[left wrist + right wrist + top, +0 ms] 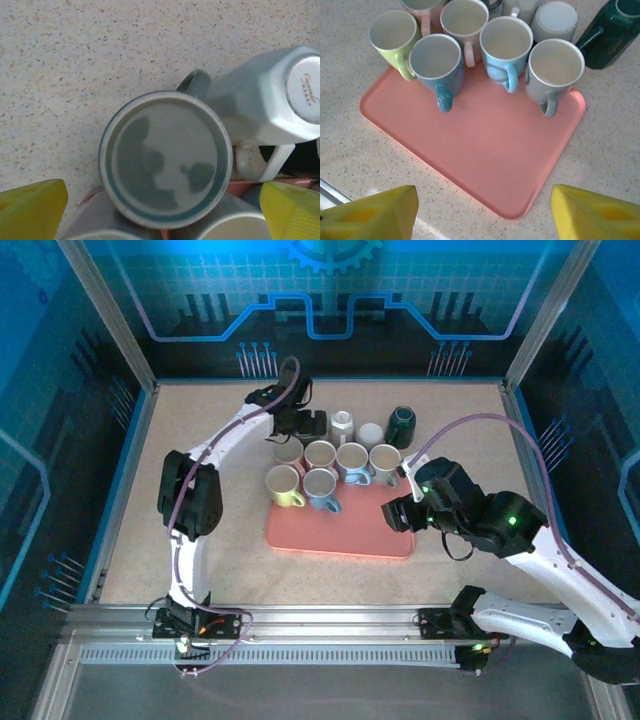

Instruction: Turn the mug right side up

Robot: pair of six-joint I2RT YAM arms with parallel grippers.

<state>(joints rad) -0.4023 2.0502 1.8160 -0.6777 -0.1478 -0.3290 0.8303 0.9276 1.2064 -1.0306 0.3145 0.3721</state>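
Observation:
Next, my left gripper needs to lower over the grey mug's ringed base (167, 159), one finger to each side, because the upside-down mug stands below its wide-open fingers.
An upside-down mug (166, 157) with a grey-blue ringed base stands at the tray's back edge, its handle (196, 82) pointing away. My left gripper (162, 215) hangs open above it, one yellow fingertip (31, 210) on either side, not touching it. From above, the left gripper (300, 426) sits at the back of the mug cluster. My right gripper (482, 215) is open with nothing between its fingers, hovering over the tray's near right corner (520, 210). In the top view the right gripper (396, 512) is at the tray's right edge.
Several upright mugs crowd the back half of the pink tray (340, 535); its front half is bare. Behind the tray stand an upside-down white faceted mug (270, 95), an upside-down round white mug (555, 20) and a dark green mug (612, 32). Frame posts border the table.

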